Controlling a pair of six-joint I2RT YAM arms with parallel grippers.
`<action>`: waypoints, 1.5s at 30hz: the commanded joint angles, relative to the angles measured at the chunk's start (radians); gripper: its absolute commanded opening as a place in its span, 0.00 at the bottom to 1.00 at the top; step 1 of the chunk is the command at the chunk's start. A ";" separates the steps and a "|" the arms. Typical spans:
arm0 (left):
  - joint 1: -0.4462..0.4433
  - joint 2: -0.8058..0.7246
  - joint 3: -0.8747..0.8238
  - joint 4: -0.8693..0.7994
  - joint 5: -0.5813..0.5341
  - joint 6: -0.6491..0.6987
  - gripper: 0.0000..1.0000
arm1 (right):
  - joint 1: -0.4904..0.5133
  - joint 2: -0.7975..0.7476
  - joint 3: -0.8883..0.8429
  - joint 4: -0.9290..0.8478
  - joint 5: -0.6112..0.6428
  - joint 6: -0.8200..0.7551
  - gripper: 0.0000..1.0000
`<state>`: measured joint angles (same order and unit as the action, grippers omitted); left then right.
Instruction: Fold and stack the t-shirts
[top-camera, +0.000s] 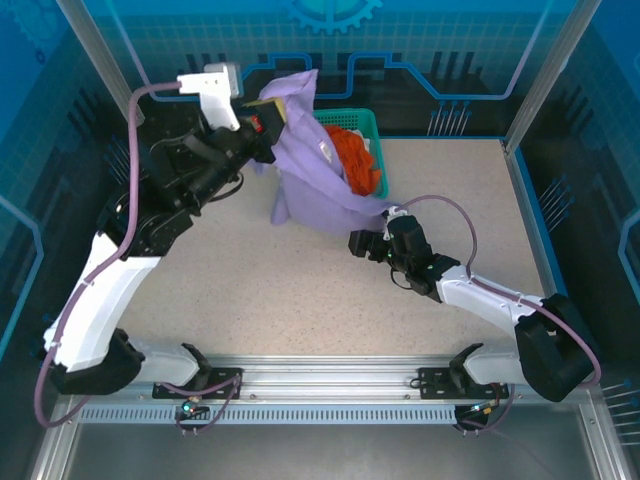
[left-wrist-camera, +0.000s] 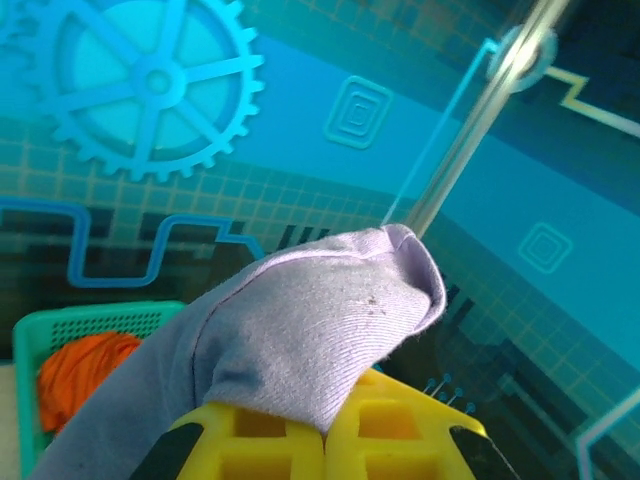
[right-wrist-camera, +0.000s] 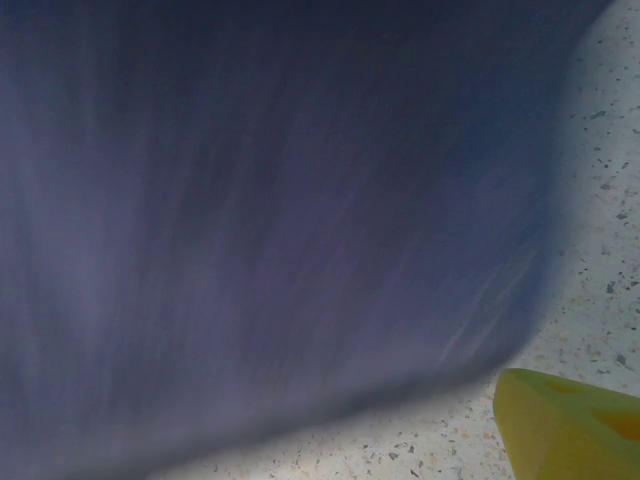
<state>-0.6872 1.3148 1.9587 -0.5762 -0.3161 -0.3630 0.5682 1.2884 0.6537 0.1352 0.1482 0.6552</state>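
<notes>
My right gripper needs to move outward next and close on the basket's bare rim farthest from my left gripper, as that part of the rim is clear of lavender cloth.
My left gripper is raised at the back left and shut on a fold of the lavender t-shirt. The shirt hangs from it to the table and stretches right toward my right gripper. In the left wrist view the yellow fingers pinch the lavender fabric. The orange t-shirt lies crumpled in the teal basket, also seen as the orange shirt at lower left. In the right wrist view blurred lavender cloth hangs close; one yellow finger sits far right, so that gripper reads as open.
The teal mesh basket stands at the back centre of the speckled table. Blue enclosure walls and metal posts ring the table. Bare tabletop shows beside the hanging cloth.
</notes>
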 joint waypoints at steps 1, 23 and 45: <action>0.017 -0.107 -0.100 0.032 -0.199 -0.059 0.04 | -0.013 -0.016 -0.010 0.011 -0.010 0.010 0.87; 0.277 -0.336 -0.536 -0.318 -0.262 -0.091 0.00 | -0.165 0.295 0.456 -0.568 -0.075 0.312 0.89; 0.211 -0.266 -0.809 -0.182 -0.121 -0.067 0.00 | -0.163 0.821 1.123 -0.952 0.072 0.578 0.31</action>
<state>-0.4725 1.0676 1.1656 -0.8040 -0.4793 -0.4236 0.4324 2.0941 1.7641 -0.7181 0.1627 1.2232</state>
